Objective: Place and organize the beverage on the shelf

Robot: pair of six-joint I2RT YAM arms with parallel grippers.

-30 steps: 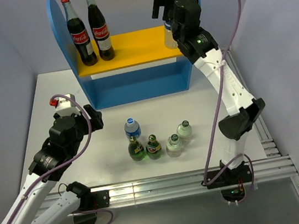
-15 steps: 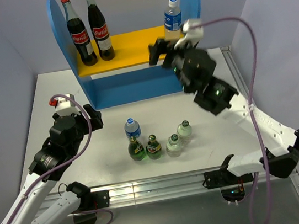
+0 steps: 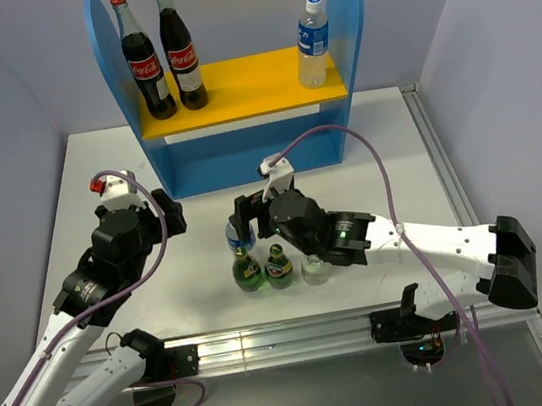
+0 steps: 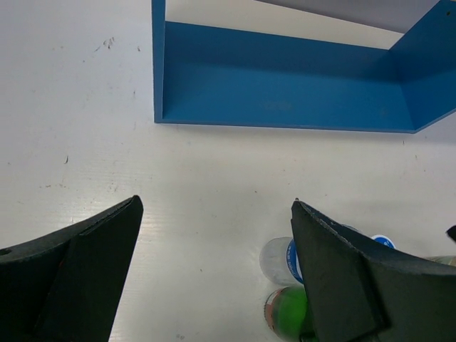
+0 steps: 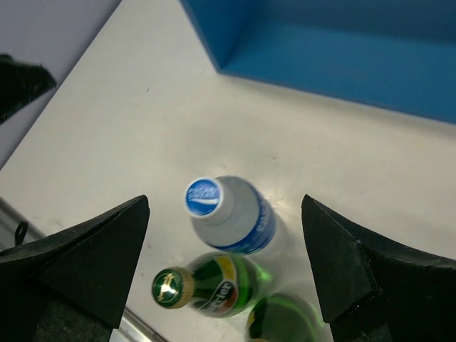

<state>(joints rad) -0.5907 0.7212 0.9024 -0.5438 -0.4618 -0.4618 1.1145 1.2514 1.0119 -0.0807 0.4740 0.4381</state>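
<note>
My right gripper will go down, easing left in the top view, and close around the water bottle's blue cap (image 5: pixel 206 198), which shows between my open fingers.
The shelf (image 3: pixel 244 84) stands at the back, with one blue-capped water bottle (image 3: pixel 313 41) upright at the right end of its yellow board. On the table stand another water bottle (image 5: pixel 229 211), two green glass bottles (image 3: pixel 247 271) (image 3: pixel 279 267) and two clear pale-capped bottles (image 3: pixel 315 270), partly under the right arm. My right gripper (image 5: pixel 226 203) hovers open above the table's water bottle, fingers on either side and not touching it. My left gripper (image 4: pixel 215 201) is open and empty over bare table to the left of the bottles; the water bottle (image 4: pixel 279 260) sits by its right finger.
Two tall red-capped cola bottles (image 3: pixel 161 52) stand at the left end of the yellow board. The shelf's blue lower tier (image 4: pixel 285 85) holds nothing. Grey walls close in the left and right sides, and a metal rail (image 3: pixel 300 335) runs along the near edge.
The right arm has left the water bottle on the yellow board and swung down to the table, over the bottle group. The left arm has stayed in place.
</note>
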